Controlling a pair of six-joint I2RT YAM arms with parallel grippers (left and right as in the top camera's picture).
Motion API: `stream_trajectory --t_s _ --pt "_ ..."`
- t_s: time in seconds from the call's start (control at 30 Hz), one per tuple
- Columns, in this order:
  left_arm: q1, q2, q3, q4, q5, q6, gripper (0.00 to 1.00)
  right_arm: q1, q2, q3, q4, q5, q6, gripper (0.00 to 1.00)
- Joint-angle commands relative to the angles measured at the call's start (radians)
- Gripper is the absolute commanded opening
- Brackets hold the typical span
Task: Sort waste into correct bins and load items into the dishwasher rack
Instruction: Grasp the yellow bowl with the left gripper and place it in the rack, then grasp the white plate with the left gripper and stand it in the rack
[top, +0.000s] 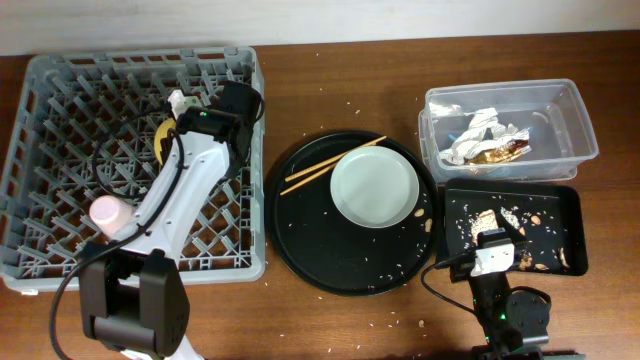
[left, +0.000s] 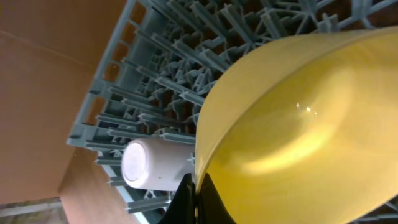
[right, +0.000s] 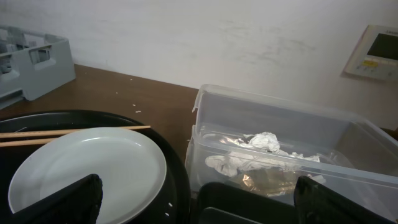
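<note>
The left gripper shifts to the right in the overhead view and down next. It releases the bowl among the rack's wires beside the round tray, since that part of the rack is empty.
My left gripper is shut on the rim of the yellow bowl and holds it tilted over the grey dishwasher rack; the bowl peeks out beside the arm. A pink cup lies in the rack, seen also in the left wrist view. The pale plate and the chopsticks rest on the round black tray. The foil wrapper lies in the clear tub. Food scraps lie in the shallow black tray. My right gripper is open and empty over that tray's near edge.
The big round black tray sits between the rack and the bins, scattered with crumbs. Crumbs dot the wooden table.
</note>
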Motion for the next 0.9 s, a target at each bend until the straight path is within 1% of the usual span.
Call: stream_trajectory --t_s 0.0,0.1,0.23,0.27,0.3,0.33,0.4,0.47,0.5,0.53,0.57,0.63,0.67,0.7,0.73,0.77,0.8,0.83,0.87 --pt "-0.021 0.003 -0.010 -0.006 0.212 -0.008 0.00 -0.006 -0.007 -0.009 0.002 -0.008 -0.003 0.98" --pt "-0.027 0.003 -0.016 -0.015 0.355 -0.008 0.00 -0.006 -0.007 -0.009 0.002 -0.009 -0.003 0.98" --pt "-0.066 0.003 -0.035 -0.030 0.396 -0.008 0.00 -0.006 -0.007 -0.009 0.002 -0.009 -0.003 0.98" --pt "-0.075 -0.001 -0.028 -0.031 0.425 -0.008 0.04 -0.006 -0.007 -0.009 0.002 -0.008 -0.003 0.98" --pt "-0.076 -0.006 -0.010 -0.043 0.466 -0.008 0.24 -0.006 -0.007 -0.009 0.002 -0.008 -0.003 0.98" --pt "-0.076 -0.011 0.012 -0.057 0.500 -0.007 0.31 -0.006 -0.007 -0.009 0.002 -0.008 -0.003 0.99" --pt "-0.075 -0.027 0.126 -0.113 0.600 -0.001 0.51 -0.006 -0.007 -0.009 0.002 -0.008 -0.003 0.98" --pt "-0.075 -0.031 0.211 -0.121 0.717 0.070 0.61 -0.006 -0.007 -0.009 0.002 -0.008 -0.003 0.98" --pt "-0.076 -0.031 0.240 -0.117 0.803 0.085 0.65 -0.006 -0.007 -0.009 0.003 -0.008 -0.003 0.98" --pt "-0.083 -0.031 0.241 -0.098 0.877 0.114 0.66 -0.006 -0.007 -0.009 0.002 -0.009 -0.003 0.98" --pt "-0.110 -0.022 0.231 -0.061 0.912 0.180 0.66 -0.006 -0.007 -0.009 0.002 -0.009 -0.003 0.99" --pt "-0.193 0.023 0.189 0.024 0.921 0.327 0.75 -0.006 -0.007 -0.009 0.003 -0.009 -0.003 0.98" --pt "-0.209 0.036 0.177 0.042 0.937 0.348 0.76 -0.006 -0.007 -0.009 0.002 -0.009 -0.003 0.98" --pt "-0.248 0.084 0.146 0.084 1.008 0.377 0.76 -0.006 -0.007 -0.009 0.003 -0.008 -0.003 0.98" --pt "-0.274 0.138 0.123 0.116 1.053 0.377 0.76 -0.006 -0.007 -0.009 0.002 -0.008 -0.003 0.99" --pt "-0.284 0.172 0.118 0.126 1.065 0.377 0.75 -0.006 -0.007 -0.009 0.003 -0.009 -0.003 0.98" --pt "-0.294 0.222 0.117 0.134 1.076 0.382 0.73 -0.006 -0.007 -0.009 0.003 -0.008 -0.003 0.98" --pt "-0.298 0.260 0.117 0.141 1.114 0.422 0.69 -0.006 -0.007 -0.009 0.002 -0.008 -0.003 0.98" --pt "-0.303 0.305 0.117 0.146 1.198 0.468 0.64 -0.006 -0.007 -0.009 0.002 -0.009 -0.003 0.99"
